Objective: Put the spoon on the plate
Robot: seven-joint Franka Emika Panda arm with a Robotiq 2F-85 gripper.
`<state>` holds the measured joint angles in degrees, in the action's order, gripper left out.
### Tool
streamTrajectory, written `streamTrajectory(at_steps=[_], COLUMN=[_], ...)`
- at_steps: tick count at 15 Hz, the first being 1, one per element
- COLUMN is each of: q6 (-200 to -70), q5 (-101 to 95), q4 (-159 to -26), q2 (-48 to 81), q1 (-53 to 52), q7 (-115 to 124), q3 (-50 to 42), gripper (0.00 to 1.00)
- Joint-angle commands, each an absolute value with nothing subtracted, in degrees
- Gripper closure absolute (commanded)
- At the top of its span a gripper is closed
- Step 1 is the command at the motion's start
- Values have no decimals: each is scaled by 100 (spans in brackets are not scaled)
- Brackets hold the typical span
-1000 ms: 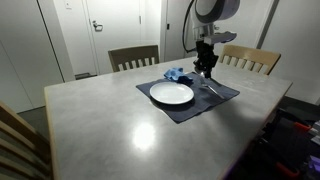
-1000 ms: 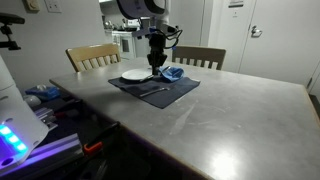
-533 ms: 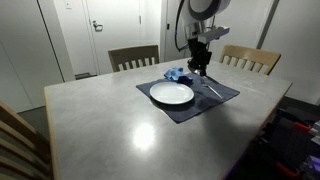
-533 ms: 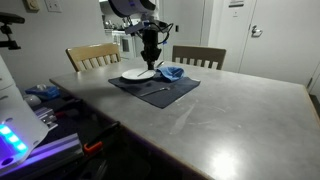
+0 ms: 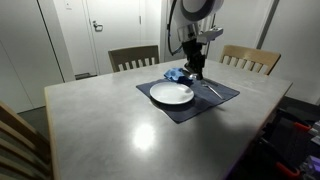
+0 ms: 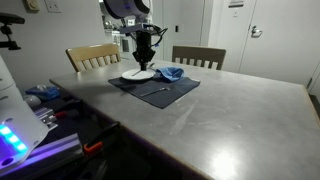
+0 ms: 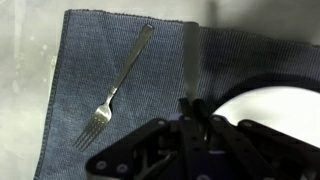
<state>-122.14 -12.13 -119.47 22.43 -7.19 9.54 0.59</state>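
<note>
I will next move my gripper right in the wrist view, lower it toward the white plate (image 7: 268, 112) below and let go of the spoon (image 7: 189, 60), since the spoon overhangs the placemat.
My gripper (image 7: 192, 108) is shut on the spoon (image 7: 189, 60), whose slim silver handle sticks out from between the jaws over the navy placemat (image 7: 90, 60). The white plate (image 7: 270, 105) lies just beside the jaws, partly hidden by the gripper body. In both exterior views the gripper (image 5: 196, 68) (image 6: 146, 62) hangs above the far edge of the plate (image 5: 172, 94) (image 6: 137, 75). The spoon sticks out at a slant from the jaws there.
A silver fork (image 7: 120, 85) lies at a slant on the placemat (image 5: 215, 100), away from the plate. A crumpled blue cloth (image 5: 177, 74) (image 6: 171, 73) lies on the mat behind the plate. Wooden chairs (image 5: 133, 57) stand at the table's far side.
The gripper has risen from the mat beside the fork and moved sideways toward the plate, still shut on the spoon. Fork, plate and cloth have not moved.
</note>
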Motion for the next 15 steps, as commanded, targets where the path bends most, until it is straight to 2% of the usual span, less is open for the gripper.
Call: streamTrajectory(at_steps=[1,9,15], q6=[-11739,-11503,-10652], q5=[-1134,-1110,-1158], q4=[-11543,-10742,-9715], q2=[2594,3220,3808], q1=[-739,-794,-852], q7=[542,329,139], q3=[237,377,367], gripper=[98,98,98])
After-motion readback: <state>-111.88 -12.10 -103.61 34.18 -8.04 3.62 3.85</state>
